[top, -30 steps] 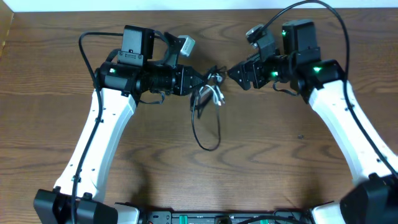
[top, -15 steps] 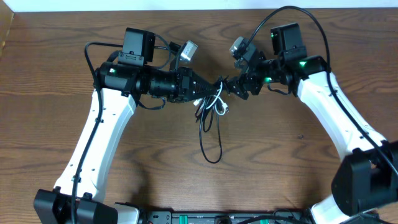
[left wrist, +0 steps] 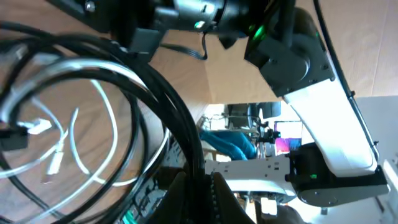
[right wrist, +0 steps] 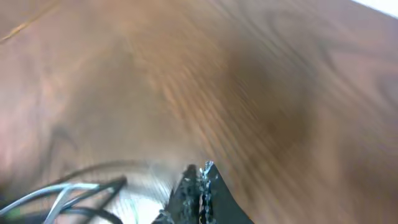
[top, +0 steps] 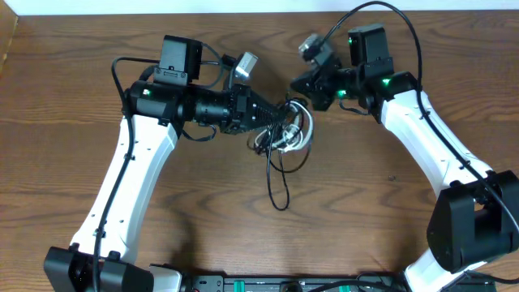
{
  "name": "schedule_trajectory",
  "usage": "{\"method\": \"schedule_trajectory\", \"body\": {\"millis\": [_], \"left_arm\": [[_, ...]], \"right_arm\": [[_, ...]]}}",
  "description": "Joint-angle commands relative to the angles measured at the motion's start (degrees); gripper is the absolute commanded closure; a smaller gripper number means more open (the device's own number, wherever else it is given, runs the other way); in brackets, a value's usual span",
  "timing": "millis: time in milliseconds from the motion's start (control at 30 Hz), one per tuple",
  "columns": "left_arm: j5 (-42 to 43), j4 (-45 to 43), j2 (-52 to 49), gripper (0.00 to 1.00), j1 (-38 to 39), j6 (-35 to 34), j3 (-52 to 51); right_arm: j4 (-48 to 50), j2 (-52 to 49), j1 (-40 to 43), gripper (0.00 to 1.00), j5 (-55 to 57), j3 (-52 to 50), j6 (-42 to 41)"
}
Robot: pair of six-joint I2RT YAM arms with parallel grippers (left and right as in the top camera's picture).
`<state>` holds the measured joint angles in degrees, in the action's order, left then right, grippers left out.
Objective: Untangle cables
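Observation:
My left gripper lowers the black cable onto the bare tabletop below it and to its left in the overhead view next, and releases it there.
The cables [top: 289,135] hang as a knot of thin black cords and one white cord, with a long black loop trailing down to the table [top: 280,193]. My left gripper [top: 285,114] is shut on the black cords at the top of the knot. In the left wrist view the black cords [left wrist: 177,118] run straight into the shut left gripper [left wrist: 200,186], and the white cord [left wrist: 93,127] loops beside them. My right gripper [top: 302,88] sits just up and right of the knot. The right wrist view is blurred and shows the right gripper [right wrist: 199,173] shut with nothing visible between the fingers; cable strands [right wrist: 68,188] lie lower left.
Thick black arm cables [top: 113,69] arc over both forearms. The wooden table [top: 365,203] stretches to the front, with a dark equipment bar [top: 268,284] along its front edge.
My right gripper came in open to the knot, shut, and moved down. My left gripper carried the cables to the right, and the loops have spread wider.

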<state>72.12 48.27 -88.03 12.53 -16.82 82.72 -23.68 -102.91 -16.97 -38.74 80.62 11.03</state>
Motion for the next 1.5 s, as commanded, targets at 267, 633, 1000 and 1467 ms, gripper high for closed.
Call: {"method": "schedule_trajectory", "body": {"millis": [267, 633, 1000, 1467], "left_arm": [[-37.7, -4.6, 0.1, 0.92, 0.0, -10.5, 0.6], [-32.5, -14.0, 0.3, 0.93, 0.0, -12.9, 0.6], [-32.5, -13.9, 0.3, 0.93, 0.0, -13.5, 0.6], [-32.5, -13.6, 0.3, 0.93, 0.0, -14.0, 0.5]], "right_arm": [[-16.0, -0.1, 3.2, 0.96, 25.6, 1.1, -30.5], [-13.6, 2.8, 3.8, 0.41, -4.2, 6.3, -27.9], [-3.5, -2.9, -6.1, 0.4, 0.8, 6.3, -45.9], [3.0, -12.3, -12.2, 0.4, 10.0, 6.3, -54.3]]}}
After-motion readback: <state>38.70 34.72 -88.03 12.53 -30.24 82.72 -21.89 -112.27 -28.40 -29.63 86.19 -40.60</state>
